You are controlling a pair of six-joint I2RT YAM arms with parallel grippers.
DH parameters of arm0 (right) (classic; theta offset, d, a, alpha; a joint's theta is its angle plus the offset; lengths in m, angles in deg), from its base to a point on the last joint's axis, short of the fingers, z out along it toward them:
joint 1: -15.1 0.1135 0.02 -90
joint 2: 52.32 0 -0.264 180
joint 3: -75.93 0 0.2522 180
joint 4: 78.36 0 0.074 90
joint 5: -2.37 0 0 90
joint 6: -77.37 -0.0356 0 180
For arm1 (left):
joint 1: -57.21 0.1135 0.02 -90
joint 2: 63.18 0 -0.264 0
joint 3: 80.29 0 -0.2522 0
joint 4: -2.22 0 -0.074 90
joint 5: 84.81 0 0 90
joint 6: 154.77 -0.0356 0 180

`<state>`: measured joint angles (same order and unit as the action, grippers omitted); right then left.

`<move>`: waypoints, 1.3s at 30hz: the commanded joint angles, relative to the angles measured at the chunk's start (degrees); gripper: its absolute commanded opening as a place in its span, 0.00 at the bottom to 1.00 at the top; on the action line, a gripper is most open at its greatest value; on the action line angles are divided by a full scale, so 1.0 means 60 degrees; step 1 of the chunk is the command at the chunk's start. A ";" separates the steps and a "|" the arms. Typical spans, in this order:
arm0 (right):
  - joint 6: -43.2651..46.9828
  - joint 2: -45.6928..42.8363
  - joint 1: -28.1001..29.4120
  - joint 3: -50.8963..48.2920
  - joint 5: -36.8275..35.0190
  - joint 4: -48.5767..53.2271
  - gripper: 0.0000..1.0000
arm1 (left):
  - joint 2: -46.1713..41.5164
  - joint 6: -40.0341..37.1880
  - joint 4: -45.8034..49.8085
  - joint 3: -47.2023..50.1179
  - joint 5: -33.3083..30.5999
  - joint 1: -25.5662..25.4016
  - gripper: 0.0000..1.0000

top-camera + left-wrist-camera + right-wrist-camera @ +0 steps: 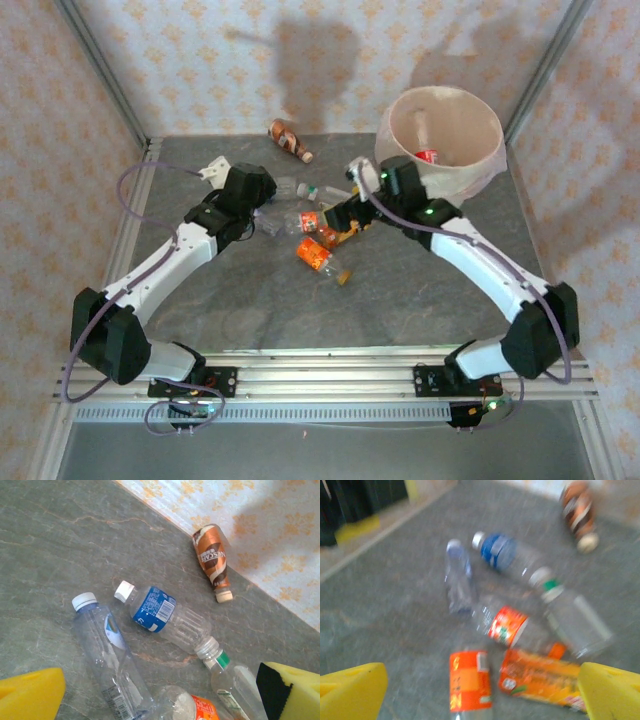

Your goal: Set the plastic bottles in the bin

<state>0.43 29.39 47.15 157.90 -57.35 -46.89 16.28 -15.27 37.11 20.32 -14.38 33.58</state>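
I need to move my right gripper back and down next, onto the orange label of the juice bottle (313, 253). The label is below the gripper and nearer my base.
Several plastic bottles lie in a cluster mid-table. In the left wrist view I see a blue-labelled clear bottle (160, 612), a white-capped clear one (107, 655), a green-ringed one (235, 680) and an orange-labelled one (195, 707). A brown bottle (290, 140) lies apart by the back wall. My left gripper (160, 700) hangs open above the cluster, holding nothing. My right gripper (480, 700) is open over an orange-labelled bottle (470, 680) and an orange-yellow one (540, 677); that view is blurred. The bin (480, 150) stands at the back right with a red-labelled bottle (427, 155) inside.
Patterned walls close the table at the back and both sides. Metal rails (130, 230) run along the left edge and the near edge. The bin's wall is close behind my right arm's wrist (405, 180). Bare grey tabletop (300, 310) lies in front of the cluster.
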 commanded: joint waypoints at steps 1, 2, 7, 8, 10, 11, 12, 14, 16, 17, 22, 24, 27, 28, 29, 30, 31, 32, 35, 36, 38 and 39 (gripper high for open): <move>-0.0279 0.0740 0.0626 -0.0289 -0.0155 0.0126 0.94 | 0.0021 0.0500 0.0433 -0.0004 -0.0323 0.0115 1.00; -0.0231 0.0981 0.0864 -0.0328 -0.0242 0.0093 0.93 | 0.0029 0.0506 0.0489 -0.0019 -0.0328 0.0129 1.00; -0.0466 0.2048 0.1664 -0.0304 -0.0825 -0.0372 0.88 | 0.0057 0.0605 0.0622 -0.0019 -0.0329 0.0181 1.00; -0.0605 0.2306 0.1714 -0.0268 -0.0952 -0.0473 0.86 | 0.0073 0.0640 0.0652 -0.0018 -0.0323 0.0211 1.00; -0.0732 0.2768 0.1879 -0.0150 -0.1390 -0.0521 0.83 | 0.0123 0.0715 0.0738 -0.0019 -0.0278 0.0241 1.00; -0.0703 0.3017 0.1994 -0.0067 -0.1639 -0.0447 0.83 | 0.0144 0.0757 0.0790 -0.0019 -0.0277 0.0269 1.00; -0.0650 0.3239 0.2133 0.0025 -0.1883 -0.0341 0.83 | 0.0173 0.0826 0.0867 -0.0027 -0.0274 0.0303 1.00; -0.0574 0.3637 0.2362 0.0207 -0.2336 -0.0150 0.83 | 0.0245 0.0994 0.1095 -0.0076 -0.0275 0.0379 1.00; -0.0551 0.3948 0.2526 0.0317 -0.2734 -0.0026 0.84 | 0.0320 0.1073 0.1236 -0.0094 -0.0205 0.0473 1.00; -0.0580 0.4049 0.2594 0.0347 -0.2882 -0.0012 0.84 | 0.0350 0.1107 0.1266 -0.0079 -0.0146 0.0521 1.00; -0.0730 0.4513 0.2823 0.0337 -0.3443 -0.0107 0.83 | 0.0478 0.1294 0.1338 -0.0049 0.0031 0.0649 1.00; -0.0855 0.4618 0.2883 0.0296 -0.3738 -0.0156 0.79 | 0.0519 0.1316 0.1339 -0.0034 0.0095 0.0690 1.00; -0.1006 0.4512 0.2879 0.0183 -0.3884 -0.0324 0.67 | 0.0584 0.1302 0.1344 -0.0060 0.0200 0.0717 1.00; -0.1013 0.4408 0.2890 0.0155 -0.3870 -0.0344 0.65 | 0.0606 0.1288 0.1343 -0.0063 0.0239 0.0740 1.00; -0.0992 0.4274 0.2877 0.0133 -0.3862 -0.0333 0.61 | 0.0621 0.1276 0.1339 -0.0065 0.0283 0.0738 1.00; -0.0941 0.4119 0.2883 0.0106 -0.3790 -0.0328 0.59 | 0.0629 0.1260 0.1295 -0.0063 0.0315 0.0743 1.00; -0.0866 0.3964 0.2888 0.0056 -0.3684 -0.0330 0.56 | 0.0642 0.1243 0.1259 -0.0063 0.0359 0.0748 1.00; -0.0856 0.3747 0.2890 -0.0012 -0.3643 -0.0371 0.54 | 0.0656 0.1215 0.1213 -0.0063 0.0414 0.0749 1.00; -0.0858 0.2898 0.2877 -0.0441 -0.3710 -0.0826 0.49 | 0.0715 0.1090 0.1015 -0.0063 0.0634 0.0748 1.00; -0.0858 0.2560 0.2876 -0.0620 -0.3780 -0.1008 0.47 | 0.0744 0.1074 0.0964 -0.0076 0.0702 0.0747 1.00; -0.0748 0.1884 0.2840 -0.0922 -0.3747 -0.1432 0.46 | 0.0802 0.1060 0.0909 -0.0089 0.0782 0.0753 1.00; -0.0701 0.1558 0.2803 -0.1040 -0.3765 -0.1603 0.45 | 0.0846 0.1082 0.0904 -0.0107 0.0812 0.0747 1.00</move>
<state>-4.62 44.74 64.18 153.09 -78.40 -51.41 20.52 -8.83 43.20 20.32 -10.01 37.77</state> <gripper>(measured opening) 0.566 0.999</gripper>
